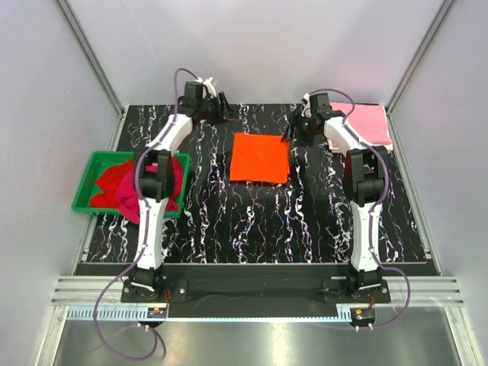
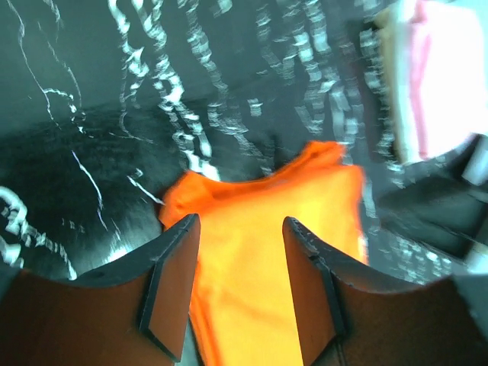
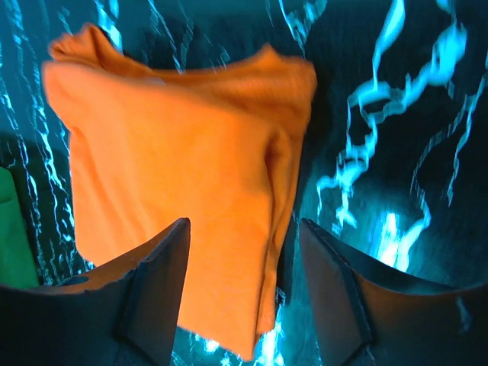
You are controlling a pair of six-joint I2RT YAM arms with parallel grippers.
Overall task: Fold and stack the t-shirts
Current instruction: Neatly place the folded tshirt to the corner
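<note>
I should next bring my right gripper down onto the orange t-shirt's far corner (image 1: 285, 140) by the pink t-shirt (image 1: 367, 122), since its layered side edge lies between the spread fingers.
An orange t-shirt (image 1: 259, 158) lies folded into a flat rectangle at the middle of the table. My left gripper (image 1: 225, 107) hovers open past its far left corner, holding nothing. In the left wrist view the orange t-shirt (image 2: 259, 252) fills the gap between the open fingers of the left gripper (image 2: 242, 225). My right gripper (image 1: 293, 128) stands open off the far right corner. The right wrist view looks down at the orange t-shirt (image 3: 175, 168) between the spread fingers of the right gripper (image 3: 244, 226). A folded pink t-shirt (image 1: 367, 122) rests at the back right. Red and crimson t-shirts (image 1: 126, 187) fill the bin.
A green plastic bin (image 1: 85, 183) sits at the table's left edge, partly under the left arm. The pink t-shirt (image 2: 446, 76) appears blurred at the upper right of the left wrist view, with a cream edge beside it. Grey walls enclose the table on three sides.
</note>
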